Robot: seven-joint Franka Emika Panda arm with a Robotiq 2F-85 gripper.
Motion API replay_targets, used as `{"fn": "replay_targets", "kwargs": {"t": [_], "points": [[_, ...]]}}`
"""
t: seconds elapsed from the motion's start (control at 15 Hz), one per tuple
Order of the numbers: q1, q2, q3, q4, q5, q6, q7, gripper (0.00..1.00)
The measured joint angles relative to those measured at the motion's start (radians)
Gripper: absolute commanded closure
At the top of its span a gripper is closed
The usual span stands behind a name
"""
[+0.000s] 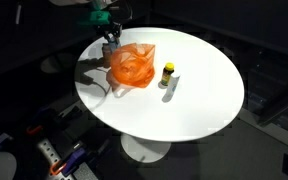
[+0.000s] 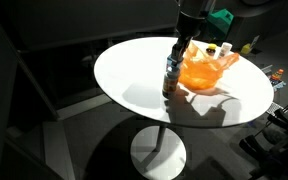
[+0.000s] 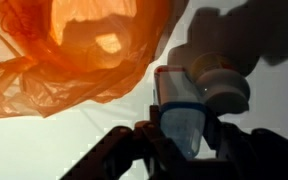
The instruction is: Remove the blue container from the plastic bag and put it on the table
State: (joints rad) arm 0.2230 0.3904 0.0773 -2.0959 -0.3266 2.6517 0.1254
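The robot's gripper needs to move slightly away from the orange bag and let go of the blue container [image 2: 171,82] on the tabletop by the white object, since the container is already outside the plastic.
The orange plastic bag [image 1: 134,65] lies crumpled on the round white table [image 1: 199,100]; it also shows in an exterior view [image 2: 206,70] and fills the upper left of the wrist view [image 3: 74,50]. My gripper [image 3: 182,140] is shut on the blue container [image 3: 184,120], a translucent blue body with a blue band and white top. In an exterior view the container [image 2: 171,82] hangs under the gripper [image 2: 177,55] beside the bag, outside it, low over or on the table. The gripper also shows in an exterior view [image 1: 110,42] at the bag's far edge.
A small bottle with a yellow cap [image 1: 167,72] stands next to the bag. Two small bottles [image 2: 219,49] stand behind the bag in an exterior view. A white rounded object [image 3: 224,88] sits just behind the container. The table edge is near the gripper.
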Motion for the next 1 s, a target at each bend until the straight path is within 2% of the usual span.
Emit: {"fn": "replay_targets", "kwargs": {"t": [0.33,1.0], "points": [[0.001,0.000,0.026,0.006,0.035,-0.045,-0.030,0.81],[-0.005,0.011,0.086,0.023,0.164,-0.055,-0.193,0.81]]}}
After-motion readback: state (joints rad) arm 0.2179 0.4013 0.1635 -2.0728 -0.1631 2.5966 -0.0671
